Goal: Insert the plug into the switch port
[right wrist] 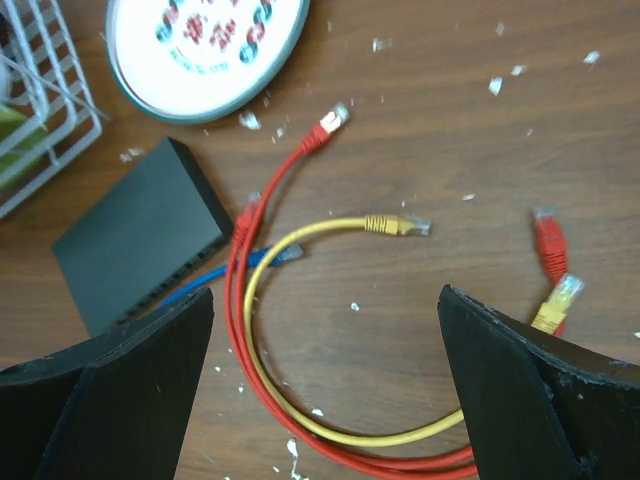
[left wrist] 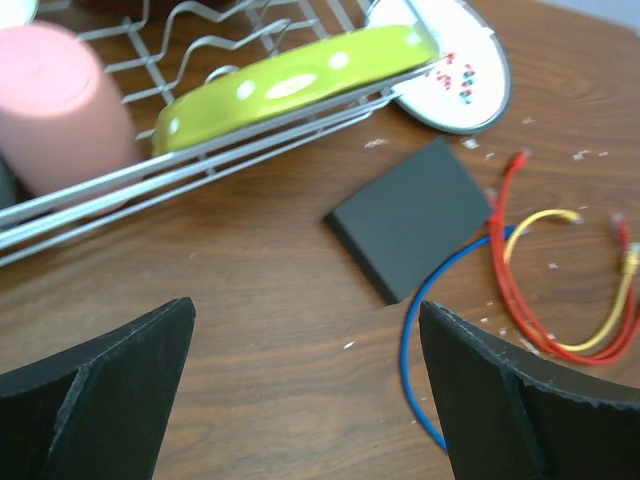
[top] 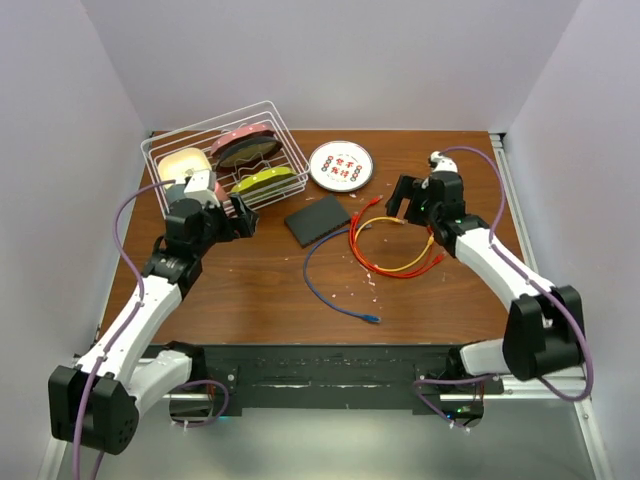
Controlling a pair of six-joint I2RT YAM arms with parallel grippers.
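My right gripper comes down toward the switch next, onto the yellow cable behind its switch-side plug [top: 380,219] [right wrist: 343,225], before inserting the plug.
The switch [top: 318,220] is a flat matte-black box lying mid-table; it also shows in the left wrist view [left wrist: 415,215] and in the right wrist view [right wrist: 140,240], where its vented side faces the cables. Red, yellow and blue cables lie loose to its right. A yellow plug [right wrist: 400,225], a red plug [right wrist: 330,125] and a blue plug [right wrist: 285,255] lie free on the wood. My left gripper [top: 243,215] [left wrist: 307,310] is open and empty, left of the switch. My right gripper [top: 405,200] [right wrist: 325,300] is open and empty above the cable loops.
A white wire rack [top: 225,160] at the back left holds a green plate [left wrist: 290,80] and a pink cup [left wrist: 60,110]. A round patterned white plate [top: 341,166] lies behind the switch. The blue cable's far plug [top: 372,320] lies toward the front. White crumbs dot the wood.
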